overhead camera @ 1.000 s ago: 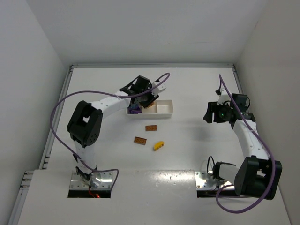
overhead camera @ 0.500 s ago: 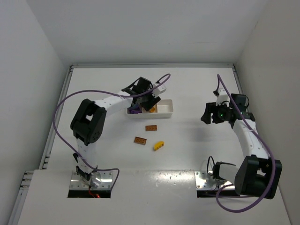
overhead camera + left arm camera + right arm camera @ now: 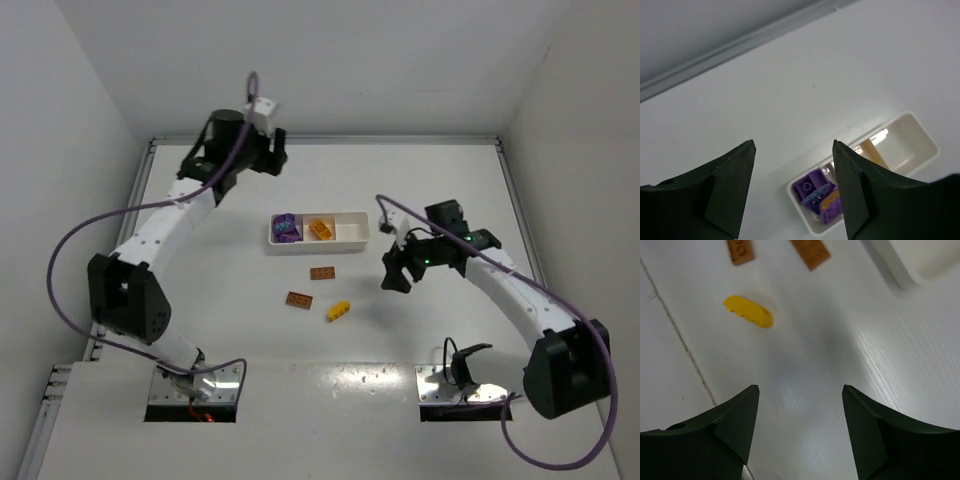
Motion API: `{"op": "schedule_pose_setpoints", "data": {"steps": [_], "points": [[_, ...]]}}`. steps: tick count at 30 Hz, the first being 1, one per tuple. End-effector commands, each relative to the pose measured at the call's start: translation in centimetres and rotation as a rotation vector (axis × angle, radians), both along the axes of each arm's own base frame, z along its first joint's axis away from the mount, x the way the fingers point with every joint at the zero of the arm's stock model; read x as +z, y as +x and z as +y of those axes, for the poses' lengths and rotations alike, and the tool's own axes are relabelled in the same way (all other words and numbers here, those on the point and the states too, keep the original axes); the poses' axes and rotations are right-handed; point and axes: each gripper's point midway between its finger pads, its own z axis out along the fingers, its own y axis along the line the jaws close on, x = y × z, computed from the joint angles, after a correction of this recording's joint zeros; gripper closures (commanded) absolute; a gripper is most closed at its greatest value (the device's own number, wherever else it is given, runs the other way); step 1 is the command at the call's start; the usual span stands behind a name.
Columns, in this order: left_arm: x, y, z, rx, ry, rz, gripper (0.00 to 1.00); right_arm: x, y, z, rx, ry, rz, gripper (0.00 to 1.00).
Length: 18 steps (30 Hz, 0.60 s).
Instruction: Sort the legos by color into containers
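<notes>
The right gripper next goes down and to the left in the top view. It turns so its fingers straddle the curved yellow lego (image 3: 339, 311) (image 3: 748, 311), which lies crosswise to them.
The long white tray (image 3: 359, 241) lies mid-table. Its left compartment holds purple legos (image 3: 286, 228), its middle one an orange brick (image 3: 320, 228). Two brown bricks (image 3: 322, 273) (image 3: 299, 299) and a yellow brick (image 3: 339, 310) lie loose in front of it. My left gripper (image 3: 272, 160) hangs open and empty, high behind the tray; its wrist view looks down on the purple legos (image 3: 817, 192) and the tray (image 3: 920, 135) between its fingers (image 3: 730, 190). My right gripper (image 3: 393, 275) is open and empty, low over bare table right of the yellow brick (image 3: 749, 311).
The right compartment (image 3: 351, 230) of the tray holds nothing. White walls close in the table at the back and on both sides, with a raised rail (image 3: 740, 47) along the back edge. A thin seam (image 3: 680, 340) crosses the table near the yellow brick.
My left gripper opened over the tray, left the orange brick in the middle compartment and rose toward the back wall. My right arm swung left toward the loose bricks.
</notes>
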Motion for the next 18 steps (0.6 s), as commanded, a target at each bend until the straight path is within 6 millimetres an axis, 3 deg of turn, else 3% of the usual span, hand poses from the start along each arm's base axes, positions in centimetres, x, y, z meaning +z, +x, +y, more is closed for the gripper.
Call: {"op": "schedule_pose_setpoints", "data": {"steps": [1, 2, 3, 5, 8, 12, 18], "points": [[3.4, -0.6, 4.5, 0.108, -0.121, -0.004, 0.31, 1.3, 0.2, 4.0, 0.220, -0.032, -0.095, 0.31], [3.4, -0.4, 6.4, 0.142, -0.121, 0.007, 0.31, 0.9, -1.2, 5.9, 0.312, -0.038, -0.084, 0.31], [3.1, -1.1, 7.4, 0.154, -0.119, 0.033, 0.31, 1.0, -1.3, 6.8, 0.352, -0.049, -0.093, 0.31], [2.0, -1.8, 9.1, 0.168, -0.116, 0.059, 0.31, -0.7, -2.7, 8.7, 0.465, -0.080, -0.068, 0.31], [1.1, -3.1, 12.2, 0.204, -0.104, 0.069, 0.31, -1.9, -3.4, 10.5, 0.577, -0.095, -0.086, 0.31], [-0.5, -4.5, 13.1, 0.162, -0.092, 0.114, 0.31, -3.5, -4.3, 11.6, 0.695, -0.115, -0.122, 0.30], [-2.2, -5.2, 12.8, 0.108, -0.125, 0.168, 0.31, -5.5, -4.4, 12.9, 0.794, -0.129, -0.154, 0.29]]}}
